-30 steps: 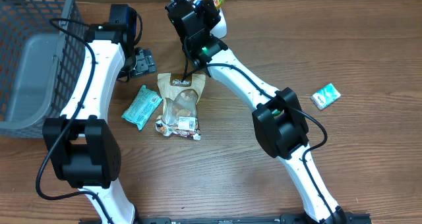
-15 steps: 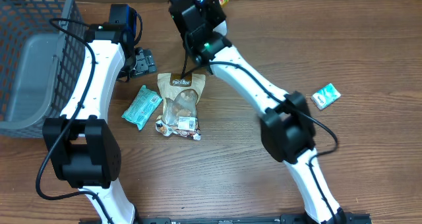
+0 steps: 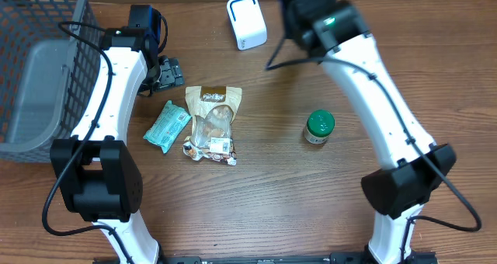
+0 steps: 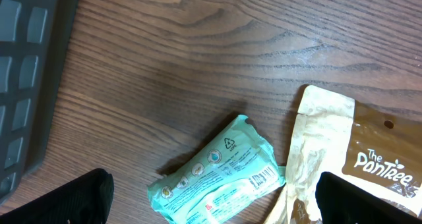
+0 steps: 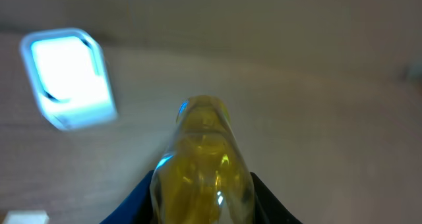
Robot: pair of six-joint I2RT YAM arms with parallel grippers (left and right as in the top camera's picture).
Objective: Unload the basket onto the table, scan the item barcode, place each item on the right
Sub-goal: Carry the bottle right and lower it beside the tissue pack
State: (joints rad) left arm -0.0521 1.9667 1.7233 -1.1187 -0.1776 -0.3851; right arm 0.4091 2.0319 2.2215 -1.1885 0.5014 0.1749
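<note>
The right gripper draws the bottle (image 5: 201, 158) back next, lowers it onto the tabletop beside the green-lidded jar and releases, since that tabletop lies below and back from the gripper.
A see-through yellow bottle (image 5: 201, 158) fills the lower middle of the blurred right wrist view, and my right gripper (image 5: 201, 191) is shut on it, a dark blue finger (image 5: 140, 199) on each side. The white scanner box (image 5: 66, 76) glows to the upper left of the bottle, apart from it. In the overhead view the scanner (image 3: 247, 21) stands at the back of the table, and my right arm (image 3: 342, 31) reaches the top edge to its right. My left gripper (image 4: 214, 201) hangs open above a mint-green packet (image 4: 217, 178).
A brown snack bag (image 3: 211, 123) lies mid-table beside the mint packet (image 3: 167, 125). A green-lidded jar (image 3: 319, 127) stands right of centre, next to the right arm. A grey wire basket (image 3: 39, 70) fills the far left. The left gripper (image 3: 163, 71) sits by the basket.
My right arm has swung fast to the right, carrying the bottle away from the scanner, which now shows fully. The green-lidded jar has come into view. The left arm has not moved.
</note>
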